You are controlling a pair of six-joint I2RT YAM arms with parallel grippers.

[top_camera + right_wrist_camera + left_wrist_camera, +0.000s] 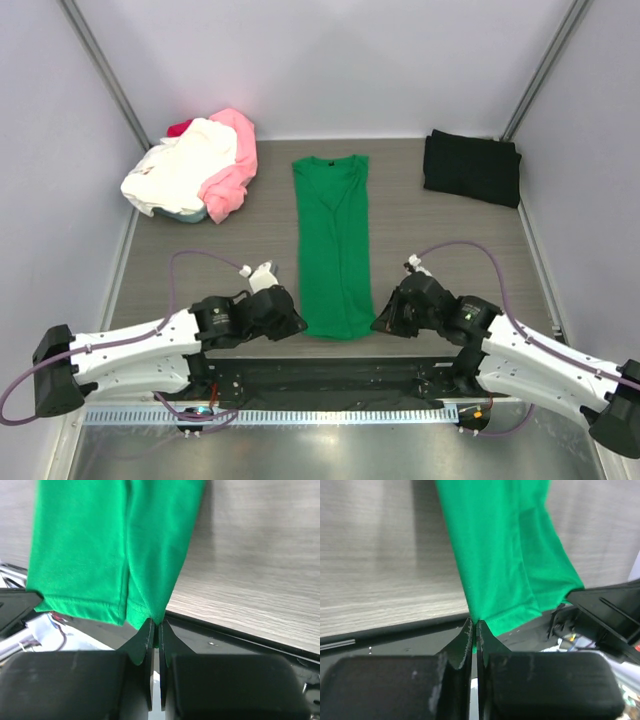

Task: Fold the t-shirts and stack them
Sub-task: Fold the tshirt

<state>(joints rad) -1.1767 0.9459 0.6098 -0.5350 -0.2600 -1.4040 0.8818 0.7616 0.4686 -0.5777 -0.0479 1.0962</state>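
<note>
The still-long green t-shirt's far part [359,206] lies outward of my right gripper, near the collar. Next I lift the hem corner outward, lower it there and release it.
A bright green t-shirt [334,240] lies in a long narrow strip down the middle of the table, sides folded in, collar far, hem near. My left gripper [299,322] is shut on the hem's left corner [476,621]. My right gripper [378,324] is shut on the hem's right corner [156,617]. A folded black t-shirt [471,167] lies at the far right. At the far left sits a loose heap with a cream-white t-shirt [176,176], a pink one [232,165] and a bit of a red one [180,127].
The table's black front rail [320,378] runs just below the hem, between the two arm bases. Grey walls close the table on the left, far and right sides. Purple cables loop over both arms.
</note>
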